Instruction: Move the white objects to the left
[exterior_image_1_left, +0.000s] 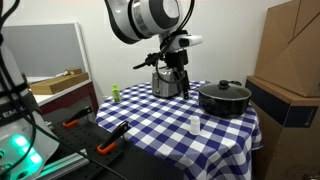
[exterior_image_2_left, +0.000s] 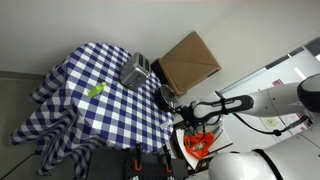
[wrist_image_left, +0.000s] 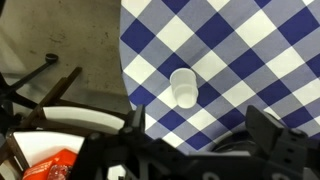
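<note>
The white object (exterior_image_1_left: 195, 126) (wrist_image_left: 183, 88) is still below and beyond my gripper's fingers. My open gripper next needs to go down toward the cloth's front edge and bring its fingers around the object.
The white object (exterior_image_1_left: 194, 124) is a small upright cylinder standing on the blue-and-white checked tablecloth (exterior_image_1_left: 150, 125), near the front edge. In the wrist view it (wrist_image_left: 183, 87) stands close to the cloth's edge, beyond the fingertips and not between them. My gripper (exterior_image_1_left: 179, 88) hangs above the table between the toaster and the pot, well above and behind the cylinder. In the wrist view the gripper (wrist_image_left: 200, 130) is open with only cloth between its two dark fingers.
A silver toaster (exterior_image_1_left: 165, 82) stands at the back of the table and also shows in an exterior view (exterior_image_2_left: 137, 70). A black pot (exterior_image_1_left: 224, 98) sits beside the gripper. A small green item (exterior_image_1_left: 116, 93) lies at one side. Cardboard boxes (exterior_image_1_left: 290, 60) stand nearby.
</note>
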